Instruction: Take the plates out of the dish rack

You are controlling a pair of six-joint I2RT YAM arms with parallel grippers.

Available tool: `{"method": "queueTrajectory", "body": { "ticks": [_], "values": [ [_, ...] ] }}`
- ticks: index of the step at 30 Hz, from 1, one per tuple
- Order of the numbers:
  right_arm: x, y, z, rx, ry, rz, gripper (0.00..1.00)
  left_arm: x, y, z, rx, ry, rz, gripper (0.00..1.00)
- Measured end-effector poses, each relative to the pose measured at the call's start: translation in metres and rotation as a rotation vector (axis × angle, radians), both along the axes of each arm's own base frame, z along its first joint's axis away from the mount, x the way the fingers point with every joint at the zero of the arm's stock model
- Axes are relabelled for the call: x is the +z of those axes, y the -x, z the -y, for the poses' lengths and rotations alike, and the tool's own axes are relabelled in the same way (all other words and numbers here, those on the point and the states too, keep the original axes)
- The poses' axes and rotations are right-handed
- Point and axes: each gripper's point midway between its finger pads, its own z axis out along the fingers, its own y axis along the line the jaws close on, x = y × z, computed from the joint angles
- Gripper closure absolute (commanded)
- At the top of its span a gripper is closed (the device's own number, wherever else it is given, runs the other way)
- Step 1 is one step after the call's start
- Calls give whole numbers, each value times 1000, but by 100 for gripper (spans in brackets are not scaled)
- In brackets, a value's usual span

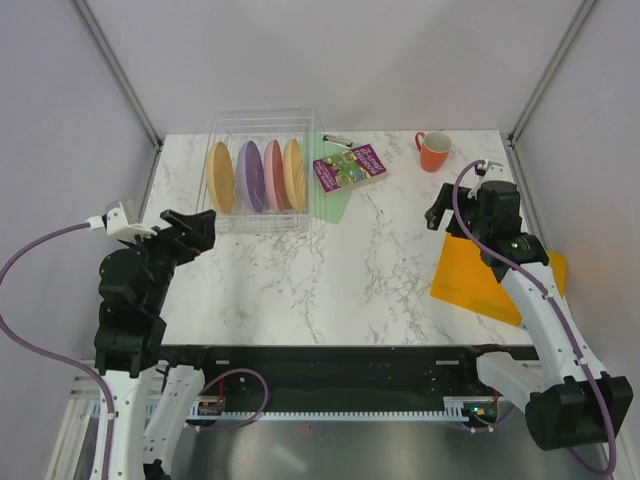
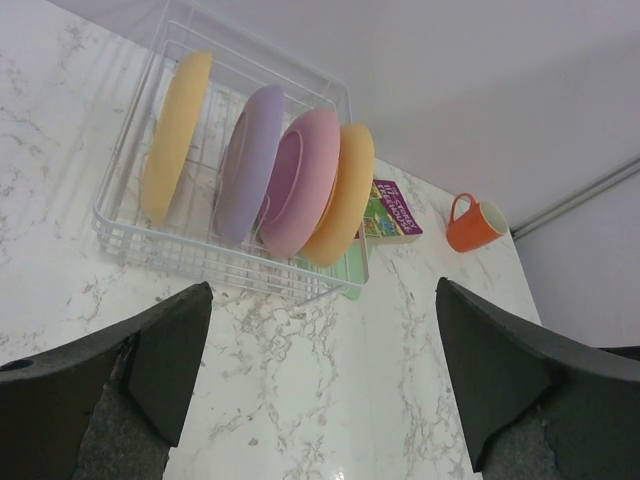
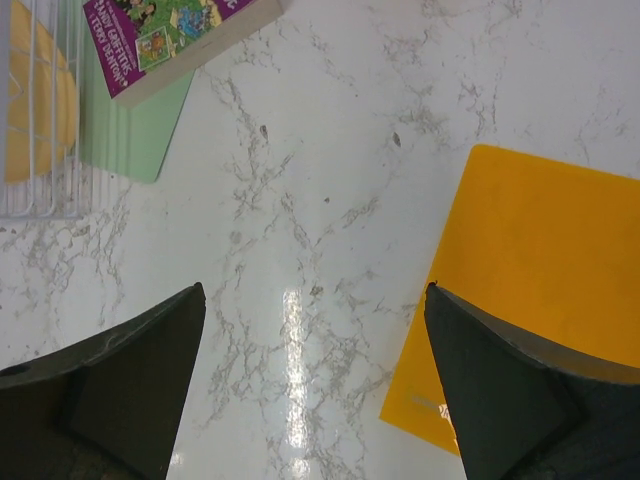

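The second yellow-orange plate's upper rim is to my gripper's right in the top view, so my left gripper should move outward past the pink plate onto it next.
The clear dish rack stands at the back left of the table, also in the left wrist view. Upright in it, left to right: a yellow-orange plate, a lilac plate, a pink plate and a second yellow-orange plate. My left gripper is open and empty, in front of the rack's left end. My right gripper is open and empty over the table at the right.
A pale green sheet lies right of the rack, with a purple book partly on it. An orange mug stands at the back right. A flat orange sheet lies under the right arm.
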Motion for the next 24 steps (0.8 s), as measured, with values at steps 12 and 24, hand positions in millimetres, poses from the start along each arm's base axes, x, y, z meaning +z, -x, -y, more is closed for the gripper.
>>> {"method": "queueTrajectory", "body": {
  "ticks": [12, 24],
  "values": [
    [-25, 27, -12, 82, -29, -50, 2, -32, -19, 61, -360, 4, -132, 0],
    [-20, 26, -3, 38, -4, -31, 2, -51, -73, 79, -384, -128, -219, 0]
  ]
}}
